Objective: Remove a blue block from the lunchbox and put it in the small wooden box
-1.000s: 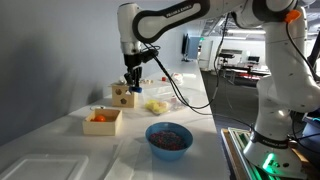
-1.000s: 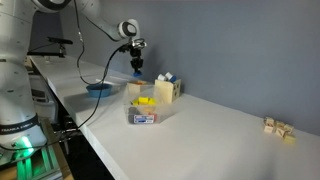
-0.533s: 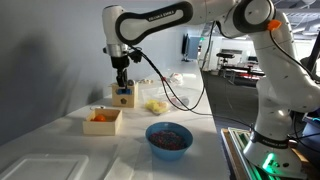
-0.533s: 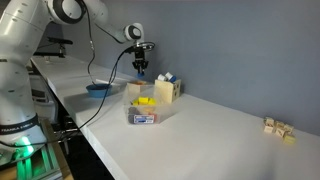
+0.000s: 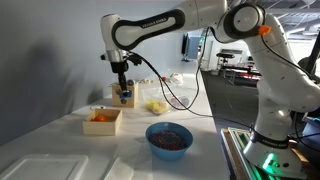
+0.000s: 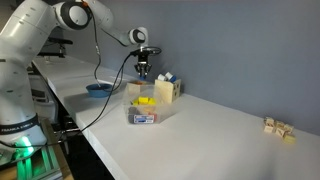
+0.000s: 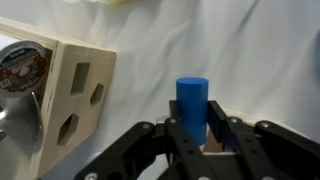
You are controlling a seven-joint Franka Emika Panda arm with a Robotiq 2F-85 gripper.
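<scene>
The block still hangs above the small wooden box's rim, so my gripper will next move from beside the wooden cube over the small wooden box's open top (image 5: 104, 116) and lower to release.
My gripper (image 7: 192, 128) is shut on a blue cylinder block (image 7: 192, 98) and holds it upright. In both exterior views the gripper (image 5: 122, 88) (image 6: 145, 71) hangs in the air beside the wooden cube with holes (image 5: 124, 98), above the table. The small wooden box (image 5: 104, 128) lies just in front of the cube and holds orange pieces; it also shows in an exterior view (image 6: 135, 88). The clear lunchbox (image 5: 156, 106) (image 6: 143, 112) holds yellow pieces. A pale wood edge shows under the jaws in the wrist view.
The wooden cube with holes (image 7: 70, 100) (image 6: 166, 91) stands close to my gripper. A round blue bowl (image 5: 168, 137) (image 6: 99, 88) sits near the table's front. Small wooden blocks (image 6: 278, 127) lie far off. The grey wall is just behind.
My gripper has carried the blue block a short way, staying near the wooden cube, and has come lower.
</scene>
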